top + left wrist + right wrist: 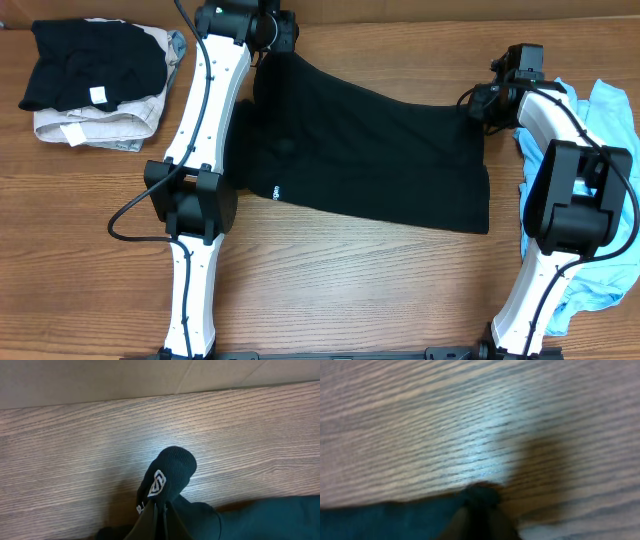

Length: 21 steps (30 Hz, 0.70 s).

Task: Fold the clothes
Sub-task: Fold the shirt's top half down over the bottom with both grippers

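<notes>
My left gripper holds the corner, which is still stretched out, so it should next move back, go down onto the garment's bunched part [261, 147] below and back from it, and let go.
A black garment [370, 150] is stretched across the middle of the wooden table. My left gripper [268, 52] is shut on its far left corner; the left wrist view shows the pinched black cloth [167, 477] with a white logo bunched above the fingers [161, 510]. My right gripper [482, 103] is shut on the garment's far right corner; in the blurred right wrist view a knob of dark cloth [480, 496] sticks out past the fingers [479, 517]. The held left corner sits well above the table, the right one just a little above it.
A stack of folded clothes, black on beige [95, 80], lies at the far left. A light blue garment [605, 130] is heaped at the right edge under the right arm. A cardboard wall [100, 380] runs along the table's far edge.
</notes>
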Motion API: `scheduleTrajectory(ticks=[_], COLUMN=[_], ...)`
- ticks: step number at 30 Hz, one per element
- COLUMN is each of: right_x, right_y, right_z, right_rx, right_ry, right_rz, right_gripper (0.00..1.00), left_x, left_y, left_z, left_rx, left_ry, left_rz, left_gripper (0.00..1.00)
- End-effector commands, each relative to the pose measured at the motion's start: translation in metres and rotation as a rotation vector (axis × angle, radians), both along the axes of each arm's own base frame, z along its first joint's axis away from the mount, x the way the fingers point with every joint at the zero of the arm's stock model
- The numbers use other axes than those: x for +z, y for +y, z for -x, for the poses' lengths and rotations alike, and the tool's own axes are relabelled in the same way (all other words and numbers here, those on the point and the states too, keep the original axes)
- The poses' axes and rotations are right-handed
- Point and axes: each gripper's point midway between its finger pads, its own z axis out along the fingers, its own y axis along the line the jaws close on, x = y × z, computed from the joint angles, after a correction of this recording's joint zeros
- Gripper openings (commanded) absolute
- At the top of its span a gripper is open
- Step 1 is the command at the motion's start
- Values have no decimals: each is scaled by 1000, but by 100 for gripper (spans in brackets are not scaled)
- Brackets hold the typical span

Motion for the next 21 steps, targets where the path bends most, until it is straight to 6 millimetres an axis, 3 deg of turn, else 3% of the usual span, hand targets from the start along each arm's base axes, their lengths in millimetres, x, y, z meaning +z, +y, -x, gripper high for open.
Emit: scheduleTrajectory(ticks=[1, 7, 15, 21], right_x=[11, 51, 89, 118], right_y=[-2, -11, -14, -11], right_z=[-2, 3, 35, 59], right_rx=[-3, -22, -7, -9], right_ry=[-14, -29, 7, 26], right_rz=[2, 4, -57, -83], right_gripper=[8, 4, 4, 4], left_x=[12, 5, -8, -5], left_y=[5, 14, 29, 39], left_z=[-1, 5, 22, 38], left_rx=[11, 13, 11, 5], left_ry=[-22, 9, 99, 151], left_rz=[-5, -46, -78, -97], left_gripper=[4, 4, 4, 4])
